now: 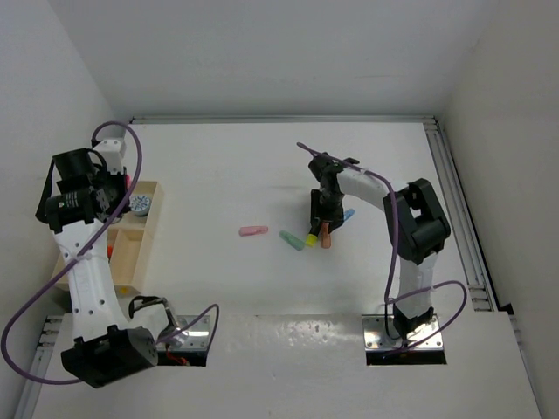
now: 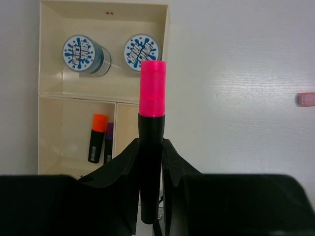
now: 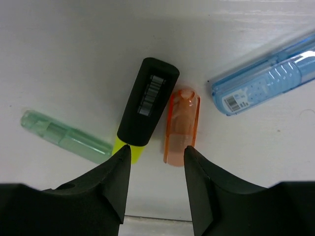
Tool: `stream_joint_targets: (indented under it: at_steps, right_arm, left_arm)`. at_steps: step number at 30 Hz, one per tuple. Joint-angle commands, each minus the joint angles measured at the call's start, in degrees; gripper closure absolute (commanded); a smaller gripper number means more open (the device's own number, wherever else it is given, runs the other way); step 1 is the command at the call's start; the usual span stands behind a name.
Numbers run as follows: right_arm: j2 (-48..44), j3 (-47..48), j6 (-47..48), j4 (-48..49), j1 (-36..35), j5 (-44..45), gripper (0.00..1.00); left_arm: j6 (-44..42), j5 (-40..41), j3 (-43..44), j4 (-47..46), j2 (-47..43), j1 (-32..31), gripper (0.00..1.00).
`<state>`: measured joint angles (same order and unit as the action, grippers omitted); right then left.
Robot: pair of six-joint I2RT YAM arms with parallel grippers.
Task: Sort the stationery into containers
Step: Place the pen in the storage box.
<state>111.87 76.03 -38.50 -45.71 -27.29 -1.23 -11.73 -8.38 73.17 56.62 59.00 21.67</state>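
My left gripper will next move back and down into the highlighters' section [image 2: 73, 136] and release the pink-ended one. That space is below it and nearer my base.
My left gripper [image 2: 151, 145] is shut on a black highlighter with a pink end [image 2: 152, 88] and holds it above the wooden tray [image 2: 51, 88]. The tray's far compartment holds two round tubs with blue-and-white printed lids [image 2: 81, 54] [image 2: 141, 51]. A nearer one holds an orange-ended [image 2: 97, 137] and a purple-ended highlighter [image 2: 109, 142]. My right gripper [image 3: 155, 155] is open, low over the table, its jaws on either side of the yellow end of a black highlighter [image 3: 147, 103] and the near end of a salmon stub [image 3: 181, 125]. A green stub [image 3: 64, 136] lies to the left and a blue stub [image 3: 266, 81] to the right.
A pink stub [image 1: 253, 231] lies alone on the white table between the tray [image 1: 150, 229] and the right gripper [image 1: 323, 218]. The left gripper [image 1: 122, 188] hangs at the tray's far end. White walls close in on three sides.
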Motion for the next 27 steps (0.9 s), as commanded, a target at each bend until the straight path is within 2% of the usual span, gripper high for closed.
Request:
stream_joint_targets:
  at_steps: [1, 7, 15, 27]
  right_arm:
    - [2.5, 2.6, -1.3, 0.9, 0.0, -0.3, 0.54]
    - [3.7, 5.6, -1.2, 0.1, 0.0, -1.4, 0.55]
    - [3.2, 2.5, -2.7, 0.5, -0.7, -0.4, 0.54]
    - [6.8, 5.2, -1.8, 2.4, -1.1, 0.2, 0.55]
  left_arm:
    - [1.3, -0.2, 2.8, 2.0, -1.2, 2.0, 1.00]
    - [0.7, -0.7, 2.5, 4.1, -0.9, 5.1, 1.00]
    - [-0.1, -0.4, 1.4, 3.5, -1.0, 6.4, 1.00]
    - [-0.2, -1.5, 1.3, 4.7, 3.4, 9.3, 1.00]
